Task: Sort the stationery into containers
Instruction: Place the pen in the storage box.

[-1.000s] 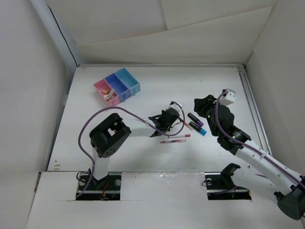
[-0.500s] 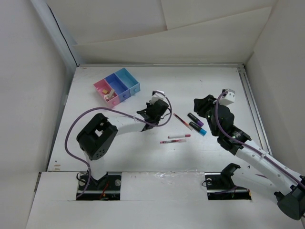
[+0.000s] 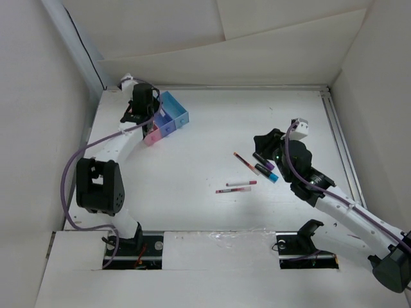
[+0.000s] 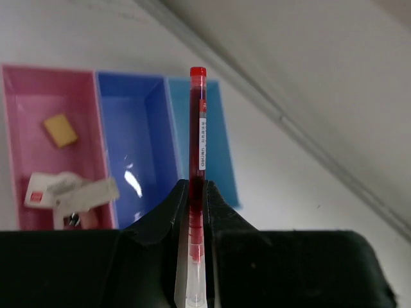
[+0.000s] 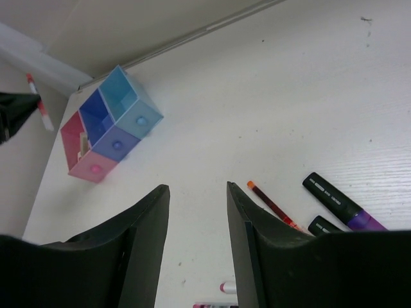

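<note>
The left gripper will next lower the red pen over the medium blue bin (image 4: 131, 128) and let go of it there.
My left gripper (image 3: 142, 106) is shut on a red pen (image 4: 197, 128) and holds it over the three joined bins, above the wall between the medium blue bin (image 4: 131, 128) and the light blue bin (image 4: 215, 147). The pink bin (image 4: 38, 102) holds a beige eraser (image 4: 60, 129) and white wrapped erasers (image 4: 64, 189). My right gripper (image 5: 197, 192) is open and empty, above the table. In front of it lie another red pen (image 5: 273, 205) and two dark markers (image 5: 340, 202), one with a purple end. Two more pens (image 3: 234, 187) lie mid-table.
The bins (image 3: 168, 117) stand at the far left near the back wall and a white side rail (image 3: 83, 58). The markers (image 3: 264, 165) lie just in front of my right wrist. A raised strip (image 3: 337, 135) runs along the table's right edge.
My left arm has swung from the middle of the table to the bins at the far left, carrying the red pen. My right gripper has shifted slightly left.
</note>
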Tool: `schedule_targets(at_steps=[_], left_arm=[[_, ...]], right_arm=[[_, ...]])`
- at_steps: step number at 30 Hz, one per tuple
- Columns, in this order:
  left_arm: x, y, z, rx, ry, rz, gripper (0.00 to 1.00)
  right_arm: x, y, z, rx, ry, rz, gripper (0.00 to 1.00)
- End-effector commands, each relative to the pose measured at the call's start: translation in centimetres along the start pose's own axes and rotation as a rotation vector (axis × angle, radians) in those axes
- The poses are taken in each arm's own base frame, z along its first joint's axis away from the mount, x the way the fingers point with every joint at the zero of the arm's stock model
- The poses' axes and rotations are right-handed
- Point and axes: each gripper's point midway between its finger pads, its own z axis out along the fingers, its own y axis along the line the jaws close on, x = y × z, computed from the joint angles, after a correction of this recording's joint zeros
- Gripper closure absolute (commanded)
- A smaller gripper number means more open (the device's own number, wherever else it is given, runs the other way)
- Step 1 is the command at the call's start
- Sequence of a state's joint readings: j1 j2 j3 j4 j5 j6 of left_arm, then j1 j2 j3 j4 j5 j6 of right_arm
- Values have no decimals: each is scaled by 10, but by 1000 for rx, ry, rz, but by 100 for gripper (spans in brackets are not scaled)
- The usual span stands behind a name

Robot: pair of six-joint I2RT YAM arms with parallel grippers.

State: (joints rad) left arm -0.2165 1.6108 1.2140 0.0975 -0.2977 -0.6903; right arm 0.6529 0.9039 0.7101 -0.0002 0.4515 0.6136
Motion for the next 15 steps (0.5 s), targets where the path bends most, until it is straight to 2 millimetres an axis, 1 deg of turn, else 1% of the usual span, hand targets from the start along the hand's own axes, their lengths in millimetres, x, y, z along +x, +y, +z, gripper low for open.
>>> schedule_targets(at_steps=[1, 2, 3, 4, 5, 6, 7, 8, 9, 10, 11, 13, 14, 15], left_arm=[[-23, -26, 17, 48, 13, -105, 100], [-27, -24, 24, 33, 12, -121, 100], [-37, -33, 28, 55, 14, -141, 100], [-35, -23, 41, 30, 24, -165, 100], [-35, -21, 46, 28, 31, -182, 100], [-33, -25, 48, 42, 45, -194, 100], [-30, -16, 56, 19, 52, -204, 100], [-33, -19, 55, 26, 46, -206, 100], [-27, -12, 60, 0, 55, -209, 100], [-32, -14, 60, -1, 39, -211, 100], [-29, -10, 63, -14, 38, -209, 100], [-32, -8, 64, -29, 23, -209, 100], [-29, -3, 68, -46, 21, -205, 100], [-29, -3, 68, -47, 20, -205, 100]], right_arm=[[-20, 22, -2, -74, -33, 20, 53], [-20, 22, -2, -74, -33, 20, 52], [-20, 22, -2, -74, -33, 20, 52], [-23, 23, -4, -79, -39, 24, 52], [-23, 22, -4, -79, -40, 15, 52], [-23, 22, -4, -79, -40, 15, 52], [-26, 23, -6, -85, -48, 20, 52], [-26, 23, -6, -85, -48, 20, 52], [-26, 23, -6, -85, -48, 20, 52], [-26, 23, -6, -85, -48, 20, 52], [-26, 23, -6, -85, -48, 20, 52], [-25, 25, -6, -92, -42, 19, 52], [-25, 25, -6, -92, -42, 19, 52], [-26, 23, -6, -85, -48, 20, 52]])
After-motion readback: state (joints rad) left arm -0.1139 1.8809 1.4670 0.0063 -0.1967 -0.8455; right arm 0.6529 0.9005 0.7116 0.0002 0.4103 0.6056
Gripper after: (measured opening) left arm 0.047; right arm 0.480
